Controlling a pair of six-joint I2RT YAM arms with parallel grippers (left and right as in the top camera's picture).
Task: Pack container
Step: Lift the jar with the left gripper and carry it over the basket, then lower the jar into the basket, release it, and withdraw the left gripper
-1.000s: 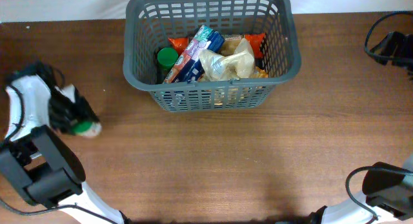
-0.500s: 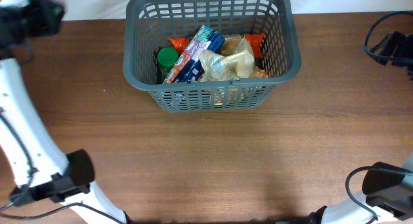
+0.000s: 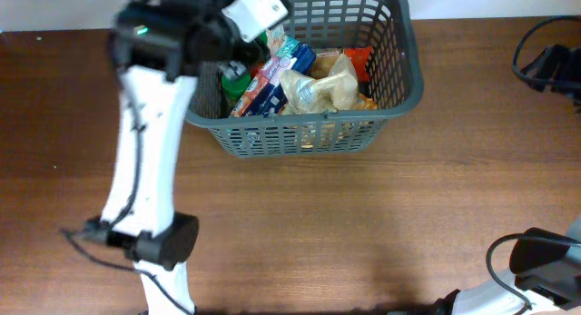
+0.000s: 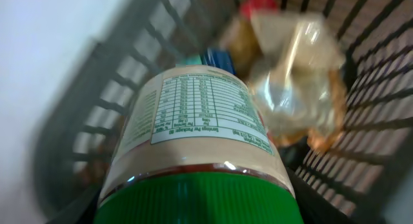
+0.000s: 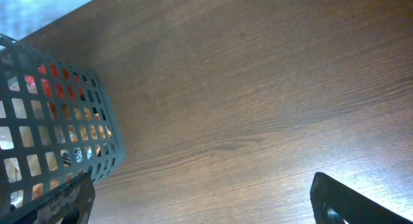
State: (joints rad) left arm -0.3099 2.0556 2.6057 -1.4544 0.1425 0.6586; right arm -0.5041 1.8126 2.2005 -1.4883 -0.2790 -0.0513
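The green-capped jar goes down in my left gripper into the basket's end beside the blue carton [image 3: 275, 72] for release next. The carton and clear bag crowd the basket's middle.
The dark grey basket [image 3: 413, 79] stands at the back middle of the table. It holds a green-capped bottle [image 3: 234, 80], a blue carton [image 3: 275, 72], a clear bag of food [image 3: 318, 86] and red packets [image 3: 359, 56]. My left gripper [image 3: 243, 24] is shut on a green-capped jar with a white label [image 4: 200, 133] and holds it over the basket's left end; the jar also shows in the overhead view [image 3: 259, 6]. The fingers are hidden behind the jar in the left wrist view. My right gripper [image 5: 206, 198] is open and empty above bare table, right of the basket [image 5: 58, 121].
The basket wall [image 4: 97, 114] and the clear bag [image 4: 297, 82] lie below the jar in the left wrist view. The right arm [image 3: 545, 65] rests at the table's far right edge. The brown wooden table [image 3: 363, 224] stretches in front of the basket.
My left arm has swung from the table's far left, up and across, to above the basket's left end, carrying the jar. The right arm has not moved.
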